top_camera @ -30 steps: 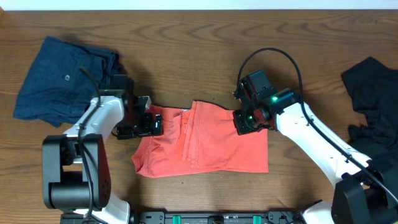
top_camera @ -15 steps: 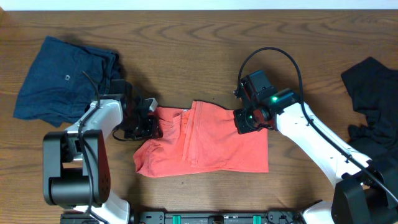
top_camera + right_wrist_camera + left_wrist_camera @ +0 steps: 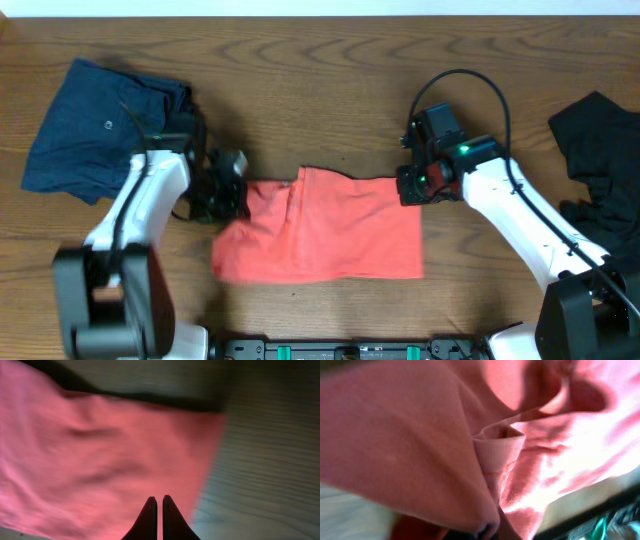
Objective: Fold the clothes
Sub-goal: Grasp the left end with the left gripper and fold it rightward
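Note:
I will next move my right gripper gently toward the black garment, off the shirt's far corner on that side. I will then open it, with no cloth between its fingers, before it goes back over the shirt.
The coral-red T-shirt [image 3: 330,235] lies folded into a rough rectangle at the middle of the table, held only at its upper left corner. My left gripper [image 3: 228,196] is shut on its upper left corner. In the left wrist view the coral cloth [image 3: 420,445] fills the frame and bunches down into the jaws, which it hides. My right gripper [image 3: 414,186] is shut above the shirt near its upper right corner, with no cloth between its fingers. Its dark fingers [image 3: 149,515] are pressed together over the coral cloth [image 3: 100,460] near the edge. A navy garment [image 3: 95,125] lies far left and a black one [image 3: 600,170] far right.
The wooden table [image 3: 320,80] shows behind the shirt and between the garments. The robot bases and a dark rail [image 3: 350,350] run along the front edge. The left arm [image 3: 135,215] lies close to the navy garment.
My left gripper has shut on the shirt's left corner. My right gripper has moved right and holds no cloth. The shirt is no wider than before, its middle fold still showing.

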`<state>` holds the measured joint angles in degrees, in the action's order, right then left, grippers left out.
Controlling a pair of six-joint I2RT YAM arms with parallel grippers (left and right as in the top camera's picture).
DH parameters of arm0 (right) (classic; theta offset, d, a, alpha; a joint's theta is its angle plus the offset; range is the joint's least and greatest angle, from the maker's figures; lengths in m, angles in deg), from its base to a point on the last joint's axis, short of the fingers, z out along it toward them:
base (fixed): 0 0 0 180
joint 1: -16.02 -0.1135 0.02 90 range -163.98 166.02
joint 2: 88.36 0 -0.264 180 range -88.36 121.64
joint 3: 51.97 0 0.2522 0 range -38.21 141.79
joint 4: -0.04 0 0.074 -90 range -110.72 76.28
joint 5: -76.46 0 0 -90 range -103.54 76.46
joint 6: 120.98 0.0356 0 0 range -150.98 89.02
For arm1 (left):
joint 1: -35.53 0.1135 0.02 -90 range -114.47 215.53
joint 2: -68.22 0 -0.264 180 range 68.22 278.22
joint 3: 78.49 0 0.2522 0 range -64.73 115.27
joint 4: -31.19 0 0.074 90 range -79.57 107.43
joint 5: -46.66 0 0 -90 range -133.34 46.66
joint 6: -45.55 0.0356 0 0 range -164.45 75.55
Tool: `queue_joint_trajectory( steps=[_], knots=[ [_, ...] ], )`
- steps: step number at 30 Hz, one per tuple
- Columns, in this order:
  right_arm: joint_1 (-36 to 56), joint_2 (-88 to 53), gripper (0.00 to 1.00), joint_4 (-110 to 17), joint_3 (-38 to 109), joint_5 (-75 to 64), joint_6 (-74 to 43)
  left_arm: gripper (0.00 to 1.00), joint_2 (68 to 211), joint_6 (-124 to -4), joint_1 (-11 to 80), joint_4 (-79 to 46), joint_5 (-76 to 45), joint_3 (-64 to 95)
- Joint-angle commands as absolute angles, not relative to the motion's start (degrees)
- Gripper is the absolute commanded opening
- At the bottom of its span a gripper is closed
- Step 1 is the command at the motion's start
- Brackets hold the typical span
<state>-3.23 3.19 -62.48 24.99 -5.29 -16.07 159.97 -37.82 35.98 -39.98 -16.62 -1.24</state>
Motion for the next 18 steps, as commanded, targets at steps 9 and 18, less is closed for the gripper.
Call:
queue_joint_trajectory(
  steps=[9, 18],
  knots=[
    [3.31, 2.6, 0.04, -62.85, 25.23, -6.03, -15.37, 0.06, 153.59, -56.25, 19.58, -33.49, -22.06, 1.62],
    [4.71, 2.6, 0.04, -63.0, 25.23, -6.03, -15.39, 0.06, 160.54, -73.25, 0.28, -26.19, -31.41, 0.33]
  ],
)
